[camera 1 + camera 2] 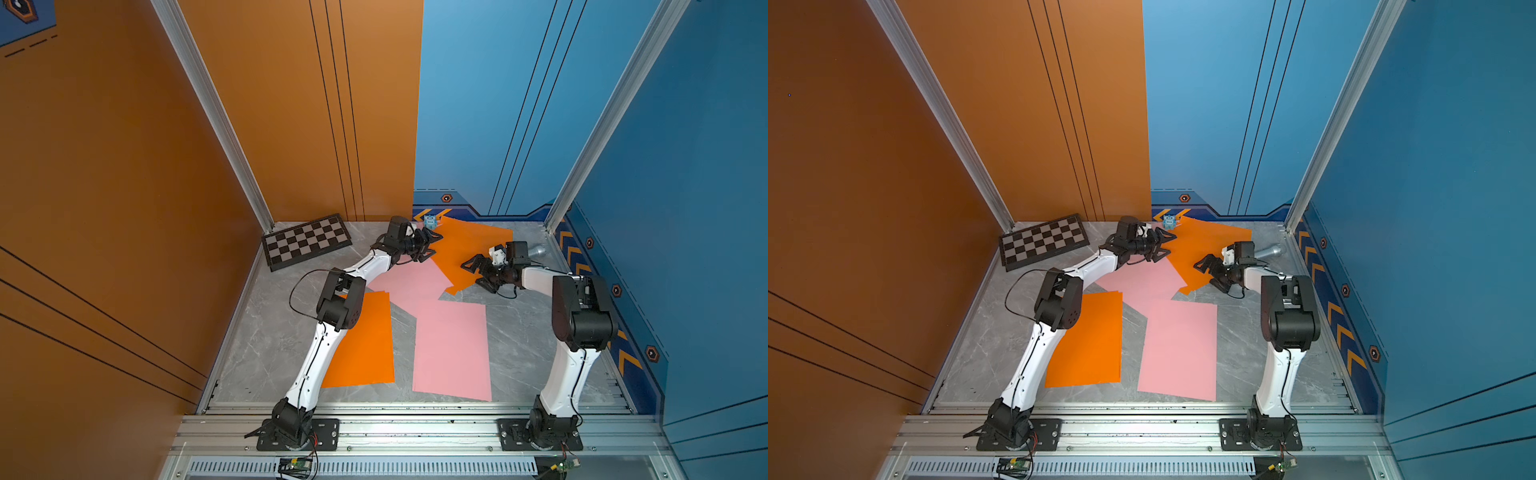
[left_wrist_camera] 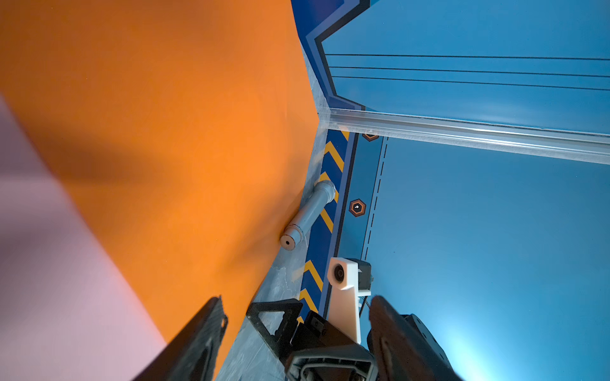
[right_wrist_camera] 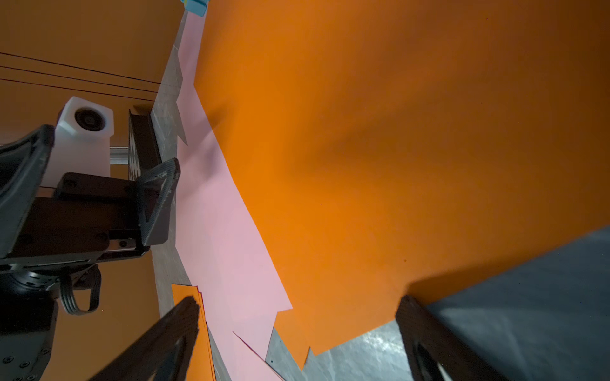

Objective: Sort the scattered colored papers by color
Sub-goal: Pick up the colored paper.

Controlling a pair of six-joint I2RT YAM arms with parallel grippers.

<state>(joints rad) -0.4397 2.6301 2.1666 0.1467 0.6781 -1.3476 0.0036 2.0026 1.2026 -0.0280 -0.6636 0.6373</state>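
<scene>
The orange sheet partly covers the pink one. My left gripper will next move down with open fingers onto the orange sheet's pink-side edge (image 1: 434, 260) (image 2: 147, 311) just below it.
The colored papers lie scattered on the grey floor. Overlapping orange sheets (image 1: 469, 249) (image 2: 165, 132) (image 3: 363, 165) spread at the back, partly covering a pink sheet (image 1: 411, 278) (image 3: 224, 231). A second pink sheet (image 1: 453, 353) lies at the front, and another orange sheet (image 1: 365, 340) lies front left under the left arm. My left gripper (image 1: 432, 247) (image 2: 297, 300) is open at the back orange sheets' left edge, holding nothing. My right gripper (image 1: 473, 275) (image 3: 298, 299) is open over their near right corner, also holding nothing.
A black-and-grey chessboard (image 1: 305, 241) lies at the back left. A small blue toy (image 1: 430, 221) stands by the back wall. A grey cylinder (image 1: 538, 250) (image 2: 308, 214) lies against the right wall. Walls close in the left, back and right sides.
</scene>
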